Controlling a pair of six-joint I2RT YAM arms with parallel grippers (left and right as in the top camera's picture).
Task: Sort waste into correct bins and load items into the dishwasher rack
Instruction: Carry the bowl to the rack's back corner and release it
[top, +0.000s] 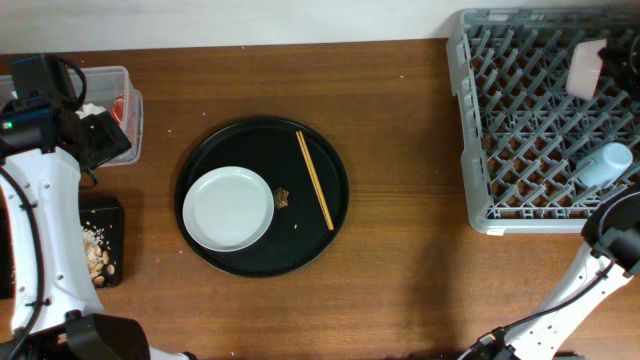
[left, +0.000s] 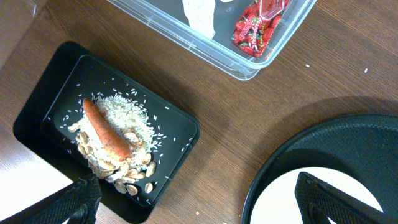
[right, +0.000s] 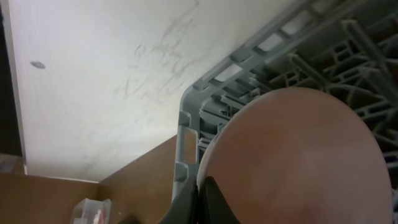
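My right gripper holds the pale pink dish and next needs to carry it back and down onto the dishwasher rack's free wires beyond the light-blue cup.
My left gripper (left: 199, 208) is open and empty, over bare wood between the black bin (left: 37, 106) and the round tray. The black bin holds an orange carrot (left: 106, 132) and rice-like scraps (left: 127, 115). The clear tub (left: 249, 65) holds white tissue (left: 199, 14) and a red wrapper (left: 258, 22). The white plate (top: 228, 208), chopsticks (top: 314, 180) and a small dark brown bit (top: 283, 198) lie on the round tray. The light-blue cup (top: 605, 163) lies in the grey rack (top: 480, 120). My right gripper (right: 202, 186) is shut on the rim of a pale pink dish (right: 298, 162) over the rack's corner (right: 186, 118).
The large round black tray (top: 330, 215) sits mid-table. The pale pink dish (top: 583, 68) shows at the rack's far right in the overhead view. The left arm (top: 45, 110) hangs over the clear tub (top: 128, 80). A white wall (right: 124, 62) stands behind the rack.
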